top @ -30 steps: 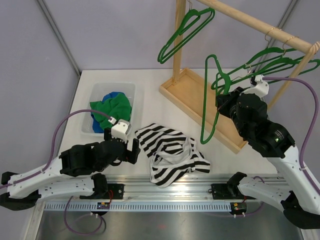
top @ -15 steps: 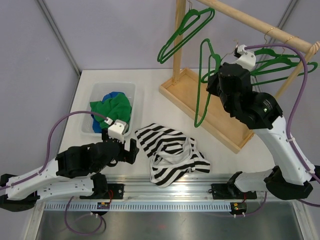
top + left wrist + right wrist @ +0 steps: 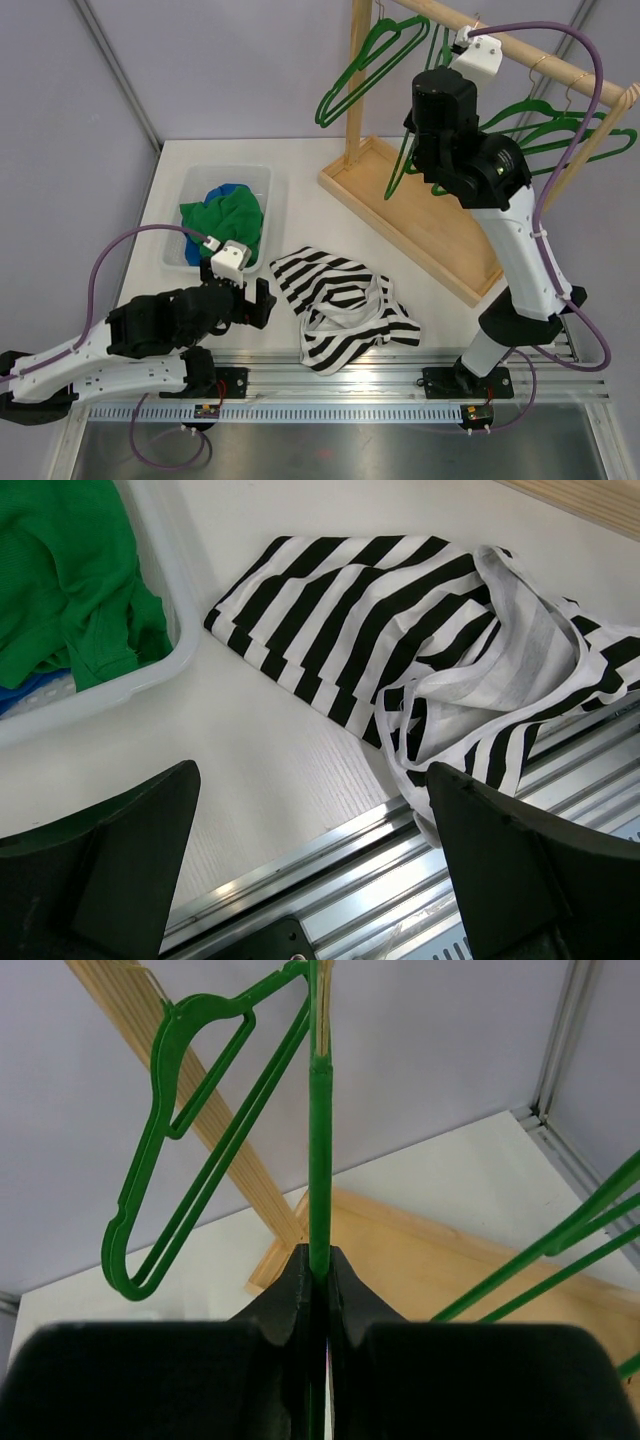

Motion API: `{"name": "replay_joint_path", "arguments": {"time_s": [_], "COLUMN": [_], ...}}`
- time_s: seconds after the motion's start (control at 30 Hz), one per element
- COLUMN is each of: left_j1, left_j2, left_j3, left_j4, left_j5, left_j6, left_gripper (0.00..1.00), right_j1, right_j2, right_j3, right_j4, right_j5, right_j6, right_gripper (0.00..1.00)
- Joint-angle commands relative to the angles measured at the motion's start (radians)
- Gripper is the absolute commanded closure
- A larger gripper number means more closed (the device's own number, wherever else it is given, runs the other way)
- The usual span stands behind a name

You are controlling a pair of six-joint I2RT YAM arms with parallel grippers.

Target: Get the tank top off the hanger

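Observation:
The tank top already lies on the tabletop. My right gripper should next move outward toward the wooden bar [image 3: 520,45] and let go of the bare green hanger [image 3: 398,170].
The black-and-white striped tank top [image 3: 345,305] lies crumpled on the table near the front edge, off any hanger; it also shows in the left wrist view [image 3: 420,630]. My right gripper [image 3: 432,120] is raised up by the wooden rail [image 3: 520,45] and is shut on a bare green hanger [image 3: 398,170]. In the right wrist view the jaws [image 3: 319,1260] pinch the hanger's thin green bar [image 3: 319,1140]. My left gripper [image 3: 240,300] is open and empty, low over the table just left of the tank top, as the left wrist view [image 3: 310,775] shows.
A clear plastic bin [image 3: 200,180] with green and blue clothes sits at the left. The wooden rack's base tray [image 3: 400,200] stands at the right. Other green hangers [image 3: 365,65] [image 3: 560,125] hang on the rail. A metal rail [image 3: 350,385] runs along the front edge.
My right arm has lifted the green hanger up and leftwards to the wooden rail. My left arm has drawn back slightly, still open. The tank top has not moved.

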Motion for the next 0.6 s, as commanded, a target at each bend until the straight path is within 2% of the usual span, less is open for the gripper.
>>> {"name": "replay_joint_path", "arguments": {"time_s": [0.0, 0.23, 0.57], "left_j1": [-0.004, -0.004, -0.004], "left_j2": [-0.019, -0.053, -0.077], "left_j3": [-0.001, -0.008, -0.01], "left_j4": [0.048, 0.057, 0.059], "left_j5": [-0.014, -0.005, -0.003], "left_j6": [0.003, 0.005, 0.003], "left_gripper": [0.01, 0.01, 0.01], "right_j1": [-0.012, -0.113, -0.262], "right_j2": [0.068, 0.128, 0.173], "right_j3": [0.106, 0.176, 0.178], "right_j4": [0.018, 0.061, 0.103], "right_j5": [0.108, 0.061, -0.053], "right_j6": [-0.081, -0.128, -0.122], "right_gripper": [1.0, 1.0, 1.0]}}
